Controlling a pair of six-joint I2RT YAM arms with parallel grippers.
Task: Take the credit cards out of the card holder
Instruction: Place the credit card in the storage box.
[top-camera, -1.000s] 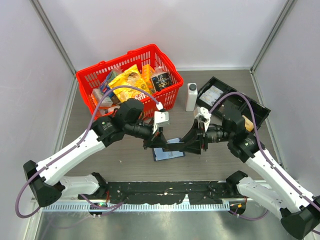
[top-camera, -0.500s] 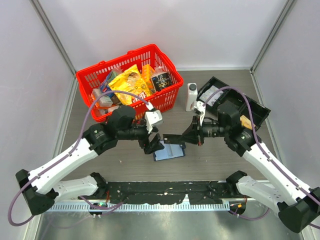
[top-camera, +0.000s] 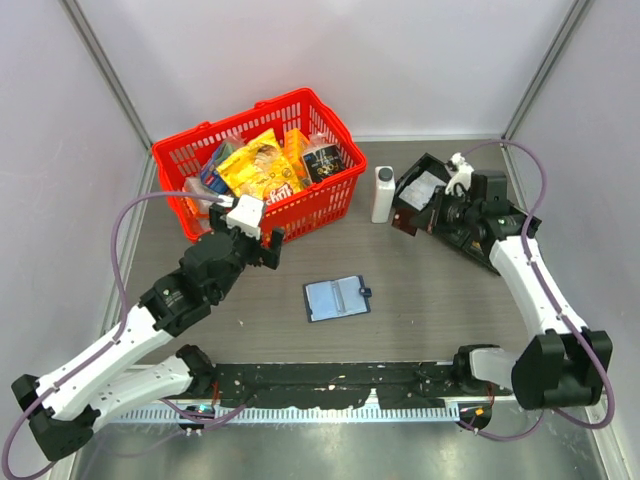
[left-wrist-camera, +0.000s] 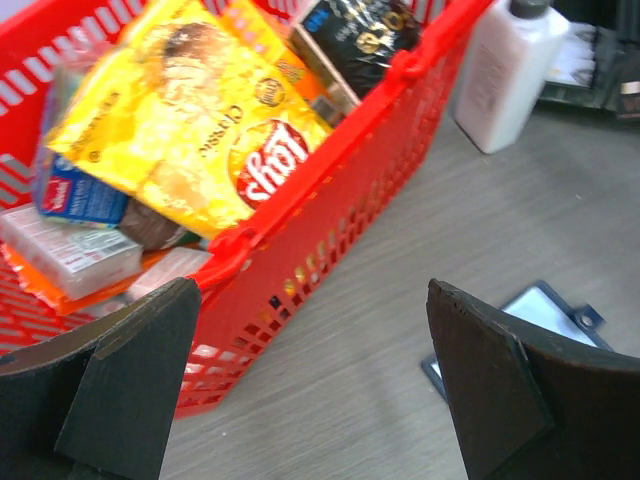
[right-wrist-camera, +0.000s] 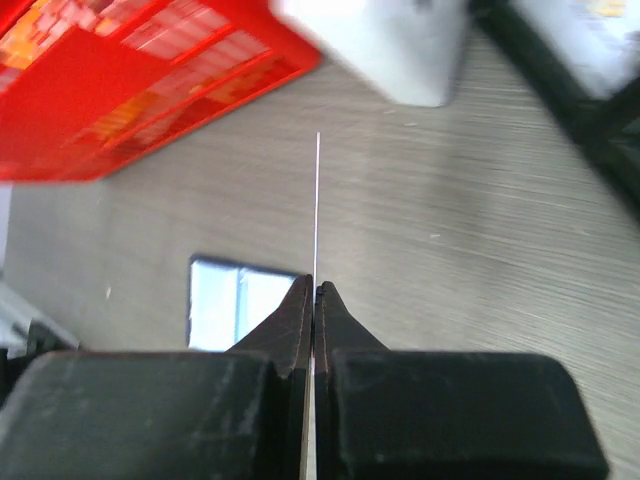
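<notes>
My right gripper carries the card, still outside the tray's middle section (top-camera: 458, 234), over and down next, then releases it. That section lies below and rightward in the top view.
The card holder (top-camera: 337, 298) lies open and flat on the table between the arms, pale blue sleeves up; it also shows in the left wrist view (left-wrist-camera: 548, 312) and the right wrist view (right-wrist-camera: 236, 302). My right gripper (top-camera: 418, 216) (right-wrist-camera: 313, 286) is shut on a credit card (top-camera: 404, 223), held off the table by the black tray. In the right wrist view the card (right-wrist-camera: 317, 200) is edge-on, a thin pale line. My left gripper (top-camera: 268, 246) (left-wrist-camera: 312, 300) stands open and empty beside the red basket, well left of the holder.
A red basket (top-camera: 331, 199) full of snack packets stands at the back left. A white bottle (top-camera: 383, 193) stands to its right. A black compartment tray (top-camera: 500, 215) with white packets sits at the back right, under my right arm.
My left gripper opened, let go of the card and drew back left toward the basket. My right gripper shut on a card, took it from my left gripper and carried it back right to the tray.
</notes>
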